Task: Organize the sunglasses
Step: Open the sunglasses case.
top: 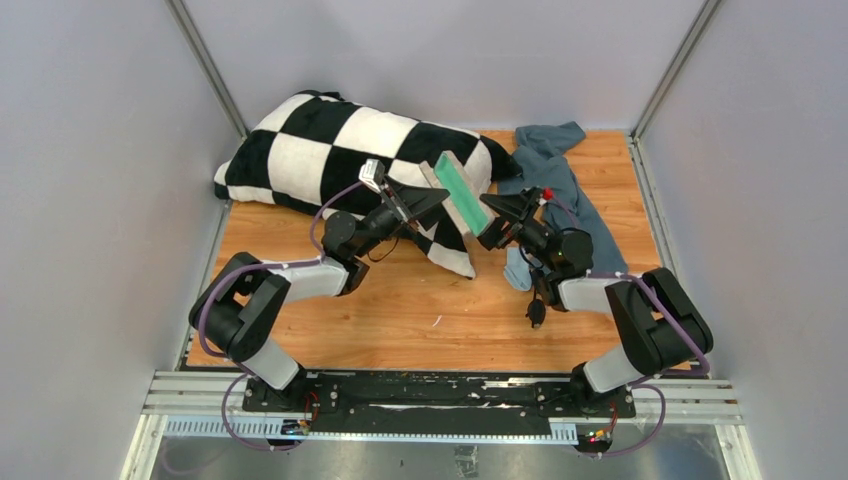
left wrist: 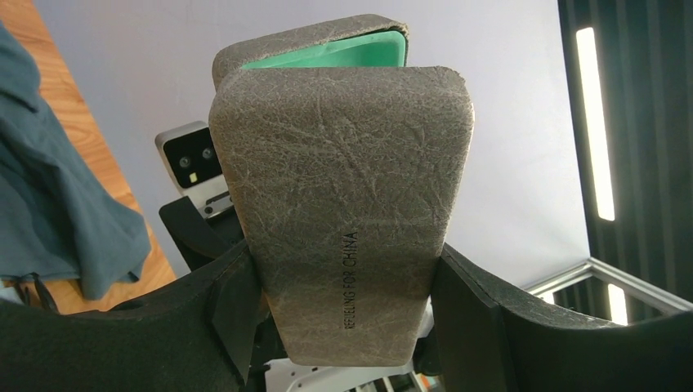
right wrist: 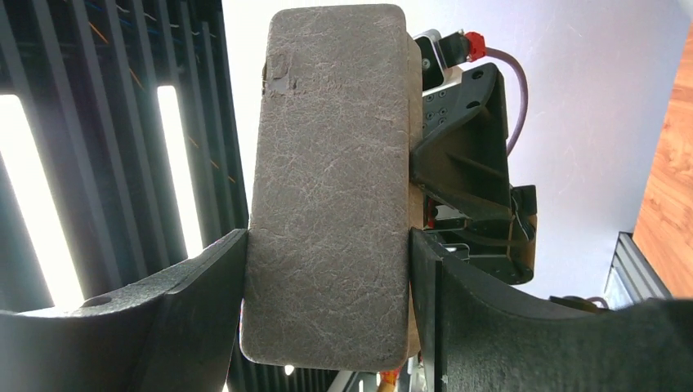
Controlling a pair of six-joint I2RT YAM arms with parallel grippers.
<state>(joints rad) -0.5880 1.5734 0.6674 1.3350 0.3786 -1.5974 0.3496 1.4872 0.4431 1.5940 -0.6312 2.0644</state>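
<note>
My left gripper comes down and back onto the bare wood short of the checked pillow next and releases the case (top: 458, 188), since that patch is clear.
A grey fabric-covered case (top: 458, 188) hangs in the air above the middle of the table, its lid ajar and its green lining showing. My left gripper (top: 428, 200) is shut on one end of the case (left wrist: 343, 188), the fingers (left wrist: 204, 327) pressed against both sides. My right gripper (top: 492, 225) is shut on the other end of the case (right wrist: 331, 163) in the same way. A small black object (top: 536, 312) lies on the wood beside the right arm; I cannot tell whether it is the sunglasses. Nothing shows inside the case.
A large black-and-white checked pillow (top: 330, 150) lies at the back left, just behind the case. A blue-grey garment (top: 555, 170) sprawls at the back right. A light-blue cloth (top: 517, 270) lies under the right arm. Grey walls enclose the wooden table (top: 400, 310).
</note>
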